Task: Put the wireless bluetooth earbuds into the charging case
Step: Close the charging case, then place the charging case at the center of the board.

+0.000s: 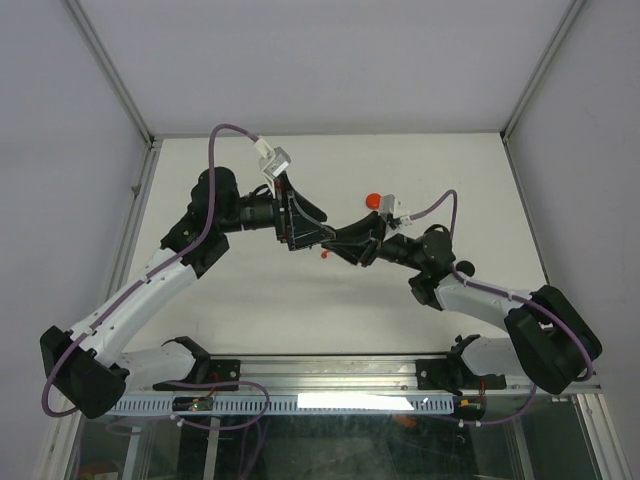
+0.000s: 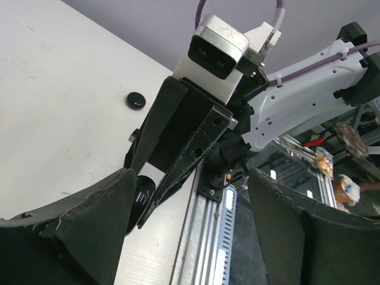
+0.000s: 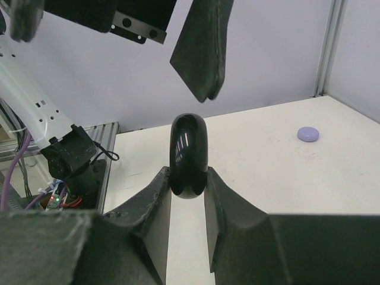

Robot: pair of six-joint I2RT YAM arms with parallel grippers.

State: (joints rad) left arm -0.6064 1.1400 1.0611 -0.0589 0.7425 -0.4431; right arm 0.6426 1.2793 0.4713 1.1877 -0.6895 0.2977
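Next, my right gripper needs to swing down toward the right in the top view, releasing on the tabletop outward of the black item, since my left gripper stands open.
My right gripper [image 3: 189,178] is shut on a glossy black round charging case [image 3: 189,155] and holds it on edge above the table. The case also shows in the left wrist view [image 2: 141,193], between the right gripper's fingers. My left gripper [image 2: 190,237] is open and empty, its fingers [image 2: 77,231] spread wide just in front of the case; one of them hangs above it in the right wrist view [image 3: 202,47]. In the top view both grippers meet mid-table [image 1: 325,240]. A tiny red piece [image 1: 325,256], perhaps an earbud, lies just below them. No other earbud shows.
A red round case [image 1: 373,200] lies behind the right arm. A lavender round case [image 3: 307,134] lies on the table to the left, under the left arm. A small black round item [image 2: 135,100] lies on the table beyond the grippers. The metal rail [image 1: 330,372] runs along the near edge.
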